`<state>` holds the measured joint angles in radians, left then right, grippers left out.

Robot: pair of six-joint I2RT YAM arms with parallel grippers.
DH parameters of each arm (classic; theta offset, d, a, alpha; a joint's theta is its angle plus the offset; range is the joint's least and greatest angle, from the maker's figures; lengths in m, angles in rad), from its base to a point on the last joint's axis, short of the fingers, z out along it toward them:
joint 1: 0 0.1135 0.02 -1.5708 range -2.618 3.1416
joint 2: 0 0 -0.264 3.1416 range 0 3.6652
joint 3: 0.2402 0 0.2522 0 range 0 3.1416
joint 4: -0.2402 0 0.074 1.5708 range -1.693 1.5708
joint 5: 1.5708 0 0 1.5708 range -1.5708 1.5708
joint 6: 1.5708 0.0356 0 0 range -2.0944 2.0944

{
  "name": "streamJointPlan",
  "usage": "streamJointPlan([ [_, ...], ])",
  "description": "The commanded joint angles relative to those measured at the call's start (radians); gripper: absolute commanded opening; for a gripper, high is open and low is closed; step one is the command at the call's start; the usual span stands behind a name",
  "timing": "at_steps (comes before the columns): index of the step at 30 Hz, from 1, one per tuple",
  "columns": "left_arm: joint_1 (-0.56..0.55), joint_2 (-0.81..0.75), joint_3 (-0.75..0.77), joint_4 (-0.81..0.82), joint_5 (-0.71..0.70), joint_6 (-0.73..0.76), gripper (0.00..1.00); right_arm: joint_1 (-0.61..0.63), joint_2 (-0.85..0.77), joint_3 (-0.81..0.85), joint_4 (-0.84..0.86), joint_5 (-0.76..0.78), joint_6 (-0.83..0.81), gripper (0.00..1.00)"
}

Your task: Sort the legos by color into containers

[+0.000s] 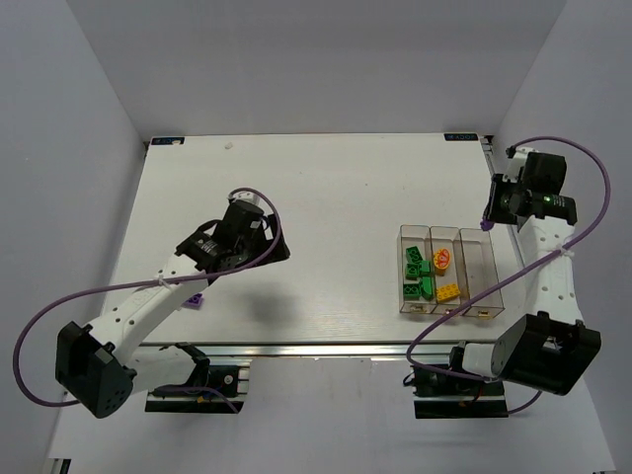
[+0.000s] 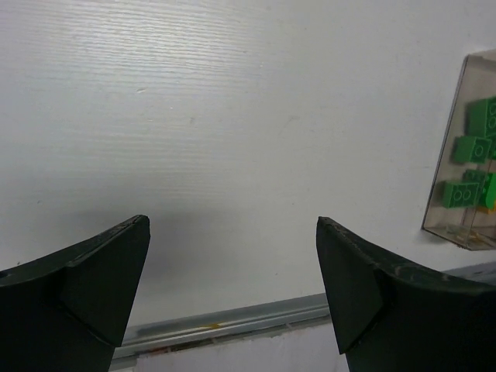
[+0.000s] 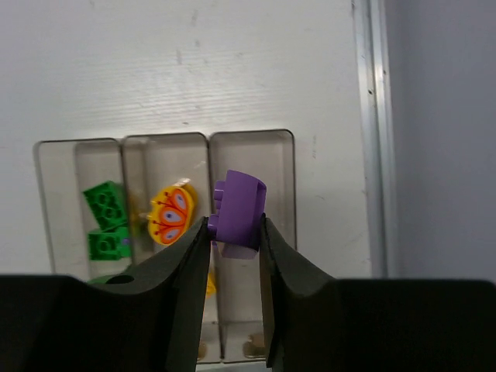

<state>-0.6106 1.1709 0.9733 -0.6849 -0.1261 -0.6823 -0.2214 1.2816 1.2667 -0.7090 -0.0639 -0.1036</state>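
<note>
The empty bin (image 1: 479,267) (image 3: 279,213) lies below and back of my right gripper. I should next lower my right gripper and bring it back into that bin to release the purple lego.
My right gripper (image 3: 235,225) is shut on a purple lego (image 3: 237,208) and holds it above the far end of the rightmost bin of the clear containers (image 3: 288,186). In the top view that gripper (image 1: 487,224) sits just beyond the containers (image 1: 491,296). The rightmost bin holds no bricks. The left bin holds several green legos (image 1: 416,274). The middle bin holds a rounded orange butterfly lego (image 3: 172,215) and a yellow lego (image 1: 447,292). A second purple lego (image 1: 196,298) lies on the table beside the left arm. My left gripper (image 1: 223,251) is open and empty over bare table (image 2: 232,225).
The table's front rail (image 2: 232,322) runs well in front of the left gripper. The right rail (image 3: 372,132) runs beside the containers. White walls enclose the table on three sides. The left wrist view shows the containers' left bin (image 2: 453,124) with green legos at its right edge.
</note>
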Motion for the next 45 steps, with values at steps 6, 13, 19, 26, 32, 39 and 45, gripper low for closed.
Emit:
streamJointPlan([
  [6, 0.018, -0.025, 0.059, -0.133, -0.102, -0.097, 0.98, -0.022, 0.047, -0.116, -0.021, 0.096, -0.143, 0.0],
  [13, 0.037, -0.005, 0.073, -0.212, -0.121, -0.174, 0.98, -0.019, 0.1, -0.205, 0.029, 0.035, -0.168, 0.11],
  [19, 0.057, -0.03, 0.067, -0.271, -0.142, -0.243, 0.98, -0.022, 0.13, -0.247, 0.056, -0.005, -0.185, 0.49],
  [26, 0.089, 0.01, 0.087, -0.402, -0.202, -0.332, 0.98, -0.024, 0.052, -0.178, 0.075, -0.063, -0.223, 0.7],
  [32, 0.159, 0.088, 0.133, -0.502, -0.253, -0.39, 0.98, -0.022, -0.057, -0.107, 0.05, -0.499, -0.419, 0.71],
  [39, 0.297, 0.265, 0.153, -0.613, -0.279, -0.6, 0.98, 0.052, -0.059, -0.237, -0.075, -0.991, -0.686, 0.65],
  [45, 0.432, 0.299, 0.131, -0.516, -0.254, -0.593, 0.96, 0.142, -0.059, -0.277, -0.017, -0.952, -0.693, 0.65],
])
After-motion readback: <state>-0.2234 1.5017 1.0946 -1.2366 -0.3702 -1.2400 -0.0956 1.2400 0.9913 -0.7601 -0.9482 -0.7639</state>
